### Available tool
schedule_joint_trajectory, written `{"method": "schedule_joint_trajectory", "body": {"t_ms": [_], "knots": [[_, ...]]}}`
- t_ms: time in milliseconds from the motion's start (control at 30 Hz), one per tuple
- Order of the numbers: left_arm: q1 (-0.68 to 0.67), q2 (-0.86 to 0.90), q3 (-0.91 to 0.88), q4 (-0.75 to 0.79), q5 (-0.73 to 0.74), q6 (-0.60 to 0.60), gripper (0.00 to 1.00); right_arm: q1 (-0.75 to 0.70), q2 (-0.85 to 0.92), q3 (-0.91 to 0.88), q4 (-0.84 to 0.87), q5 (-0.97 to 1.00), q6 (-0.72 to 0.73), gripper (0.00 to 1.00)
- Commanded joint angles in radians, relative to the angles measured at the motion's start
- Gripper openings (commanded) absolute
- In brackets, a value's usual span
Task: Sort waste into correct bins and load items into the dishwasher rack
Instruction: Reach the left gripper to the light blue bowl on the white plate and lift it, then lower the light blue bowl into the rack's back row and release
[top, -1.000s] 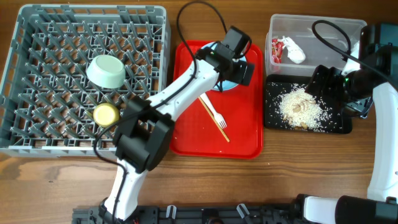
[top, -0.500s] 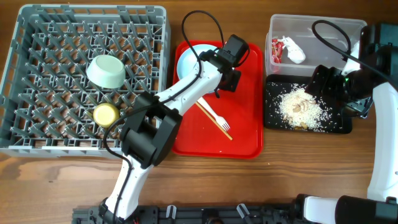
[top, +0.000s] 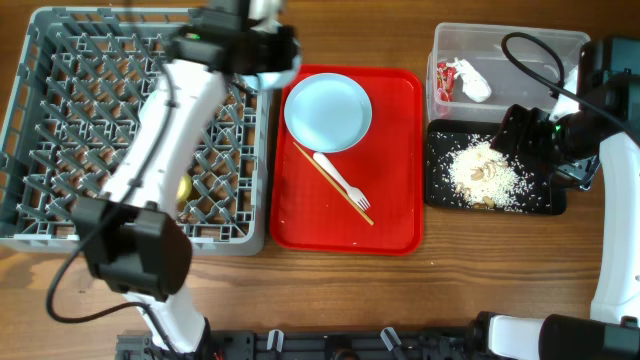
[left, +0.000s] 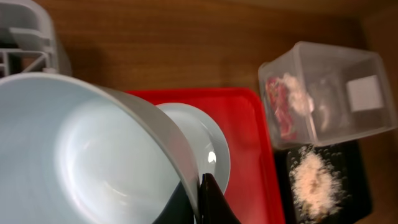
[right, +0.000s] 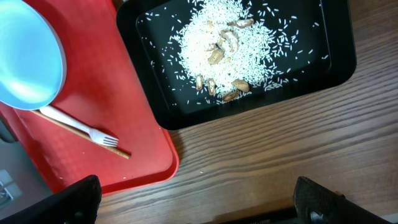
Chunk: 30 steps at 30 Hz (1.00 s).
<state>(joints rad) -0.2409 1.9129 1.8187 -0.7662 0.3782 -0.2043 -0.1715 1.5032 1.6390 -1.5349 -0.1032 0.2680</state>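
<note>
The bowl (left: 87, 155) comes down next as my left gripper lowers, tilts and releases it at the rack's far tray-side corner (left: 22, 59), below and to the left in the overhead view.
My left gripper (left: 198, 188) is shut on the rim of a light blue bowl (left: 87, 155), which fills the left wrist view. In the overhead view that gripper (top: 255, 48) hangs over the far right corner of the grey dishwasher rack (top: 60, 120). On the red tray (top: 395, 215) lie a light blue plate (top: 328, 112), a white fork (top: 342, 182) and a wooden stick (top: 318, 170). A yellow cup (top: 185, 188) peeks out beside the arm in the rack. The clear tub (top: 520, 45) holds a red-and-white wrapper (top: 462, 78). Rice scraps (top: 485, 172) lie in the black tray (top: 440, 195). My right gripper (top: 522, 138) stands open and empty over that tray.
The red tray sits between the rack and the two bins. The left arm stretches across the rack from the near edge and hides part of it. A black cable (top: 320, 30) loops over the table in front of the rack. Bare wood (right: 267, 149) lies in front of the black tray.
My left gripper shut on the light blue bowl at the tray and swung it left and back, over the rack's far right corner. The plate now lies uncovered. The right arm has not moved.
</note>
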Motion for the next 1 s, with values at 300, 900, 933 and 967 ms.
{"method": "schedule_joint_trajectory", "body": {"t_ms": [300, 900, 933, 967], "knots": [[0.403, 0.234, 0.001, 0.177, 0.930, -0.013, 0.04, 0.000, -0.015, 0.003, 0.003, 0.018, -0.004, 1.00], [0.628, 0.316, -0.003, 0.076, 0.727, -0.013, 0.92, 0.000, -0.015, 0.003, -0.003, 0.017, -0.002, 1.00], [0.647, 0.314, -0.003, 0.059, 0.699, -0.012, 1.00, 0.000, -0.015, 0.003, -0.003, 0.017, -0.002, 1.00], [0.671, 0.309, -0.003, 0.050, 0.678, -0.011, 1.00, 0.000, -0.015, 0.003, -0.004, 0.017, -0.002, 1.00]]}}
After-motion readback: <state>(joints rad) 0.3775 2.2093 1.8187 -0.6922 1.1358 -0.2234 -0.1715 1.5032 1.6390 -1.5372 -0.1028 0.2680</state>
